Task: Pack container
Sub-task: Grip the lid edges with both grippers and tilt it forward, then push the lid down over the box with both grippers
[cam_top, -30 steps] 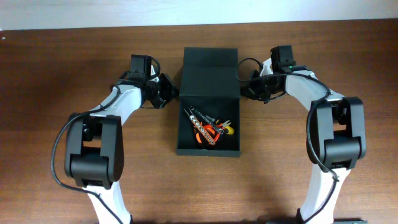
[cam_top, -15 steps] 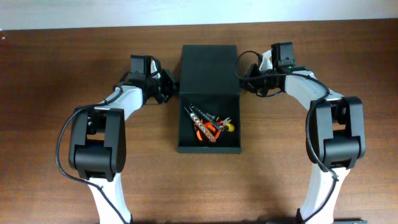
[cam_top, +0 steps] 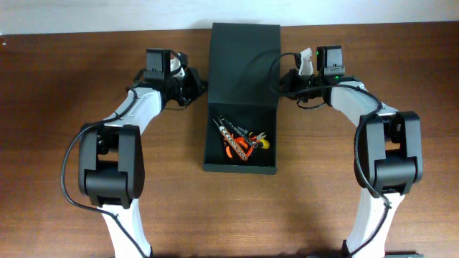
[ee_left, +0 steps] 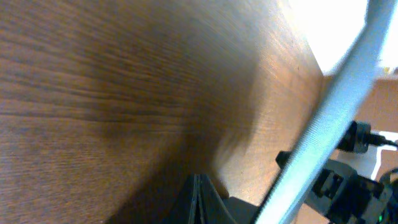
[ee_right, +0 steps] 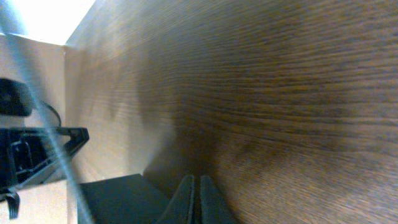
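Observation:
My left gripper will next move up and back, tip the lid toward the container's open box [cam_top: 240, 140], and let the lid fall shut, because the box is back from the gripper.
The dark green container [cam_top: 240, 166] sits mid-table with its flap lid [cam_top: 244, 64] swung open toward the back edge. Several hand tools [cam_top: 240, 142] with orange and yellow handles lie inside. My left gripper [cam_top: 199, 84] is at the lid's left edge. Its fingers [ee_left: 198, 180] are pressed together with nothing visible between them. My right gripper [cam_top: 282, 82] is at the lid's right edge. Its fingers [ee_right: 194, 182] are also together, with the dark lid surface [ee_right: 118, 199] just beside them. Whether either finger pair touches the lid is unclear.
The brown wooden table [cam_top: 72, 165] spreads on both sides of the container. Both arm bases stand near the front edge, left [cam_top: 107, 186] and right [cam_top: 387, 172]. The table's back edge runs just behind the lid's far end.
The lid's far edge has been lifted up toward the camera, so the lid looks much longer from above. Both grippers moved rearward alongside it.

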Controlling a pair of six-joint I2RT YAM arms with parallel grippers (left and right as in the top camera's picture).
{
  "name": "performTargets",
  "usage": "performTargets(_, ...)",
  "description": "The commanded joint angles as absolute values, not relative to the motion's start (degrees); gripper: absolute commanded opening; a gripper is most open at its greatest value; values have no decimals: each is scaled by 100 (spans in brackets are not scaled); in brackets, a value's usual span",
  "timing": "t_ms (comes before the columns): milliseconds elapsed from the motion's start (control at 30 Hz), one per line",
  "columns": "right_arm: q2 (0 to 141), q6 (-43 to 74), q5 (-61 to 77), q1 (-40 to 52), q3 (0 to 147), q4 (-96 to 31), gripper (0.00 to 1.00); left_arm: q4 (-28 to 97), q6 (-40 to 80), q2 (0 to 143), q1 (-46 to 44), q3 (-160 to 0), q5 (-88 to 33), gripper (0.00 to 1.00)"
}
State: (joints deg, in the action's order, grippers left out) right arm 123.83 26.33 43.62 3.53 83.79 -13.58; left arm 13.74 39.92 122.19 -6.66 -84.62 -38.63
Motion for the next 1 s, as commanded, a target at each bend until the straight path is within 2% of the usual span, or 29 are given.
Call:
performTargets(0,12215,2268,4917,486,8499,-1326,4,1594,3282,12234,-770,-8842,-4418,2)
performTargets(400,11507,1964,4995,486,8499,-1559,4,2689,2165,12121,-770,-9542,-4370,2)
performTargets(967,10414,1068,4716,486,8499,-3398,4,4536,858,11098,-770,-9745,-3242,2)
